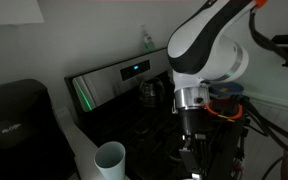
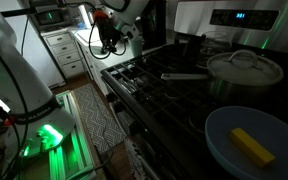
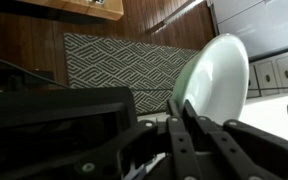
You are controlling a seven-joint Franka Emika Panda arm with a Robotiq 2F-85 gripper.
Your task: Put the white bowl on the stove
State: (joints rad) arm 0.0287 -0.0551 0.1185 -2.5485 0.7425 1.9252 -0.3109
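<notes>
Next, my gripper moves toward the steel back panel and lowers the bowl (image 3: 216, 75) onto the bare grates to release it, since the grates lie between gripper and panel.
In the wrist view my gripper (image 3: 180, 108) is shut on the rim of the white bowl (image 3: 216, 75), which hangs tilted on edge above the floor. In an exterior view the gripper (image 1: 192, 150) points down just off the front edge of the stove (image 1: 134, 110), whose steel back panel carries a blue-lit display (image 1: 134, 69). In an exterior view the gripper (image 2: 108, 36) is at the far end of the stove (image 2: 159, 80), beyond its dark grates. The bowl itself is not clear in either exterior view.
A taller pale blue-green cup (image 1: 110, 158) and a black coffee maker (image 1: 19, 120) stand beside the stove. A kettle (image 1: 151, 92) and a lidded pot (image 2: 246, 68) sit on the grates. A blue-rimmed dish (image 2: 224, 150) lies near. A patterned rug (image 3: 114, 60) covers the floor.
</notes>
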